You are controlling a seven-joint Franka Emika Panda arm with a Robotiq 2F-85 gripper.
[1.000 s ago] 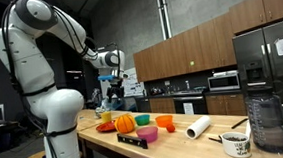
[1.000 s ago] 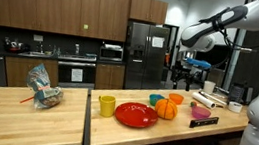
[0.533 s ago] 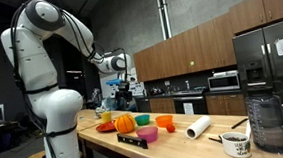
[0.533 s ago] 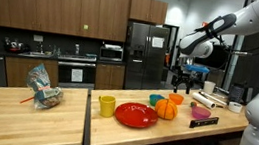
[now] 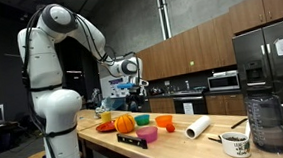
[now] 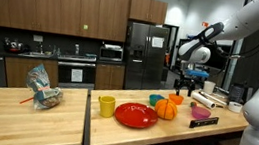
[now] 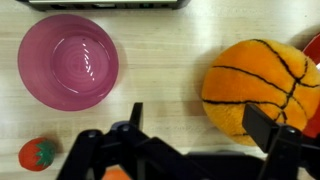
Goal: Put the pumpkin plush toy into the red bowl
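Note:
The toy (image 5: 126,122) is off to the right in the wrist view, so I should next move my gripper toward the red plate (image 5: 107,128) and then down to the toy's top.
The pumpkin plush toy (image 5: 126,122) is a ribbed orange ball on the wooden counter, next to the red plate (image 5: 107,128); it also shows in an exterior view (image 6: 167,109) and at the right of the wrist view (image 7: 255,85). The red plate (image 5: 165,121) lies empty right beside it, and shows again in an exterior view (image 6: 175,99); it is partly in the wrist view. My gripper (image 7: 200,125) is open and empty. It hangs in the air above the toy in both exterior views (image 5: 132,87) (image 6: 184,87), and one finger (image 7: 265,125) overlaps the toy's edge.
A pink container (image 7: 68,62) and a small strawberry toy (image 7: 38,154) lie beside the pumpkin. A teal bowl (image 5: 141,119), paper towel roll (image 5: 198,128), mug (image 5: 236,145) and a jar (image 5: 268,125) stand along the counter. A yellow cup (image 6: 106,106) stands by the plate.
The arm has swung out over the counter and come lower, bringing the open gripper over the group of bowls and the pumpkin. The objects have not moved.

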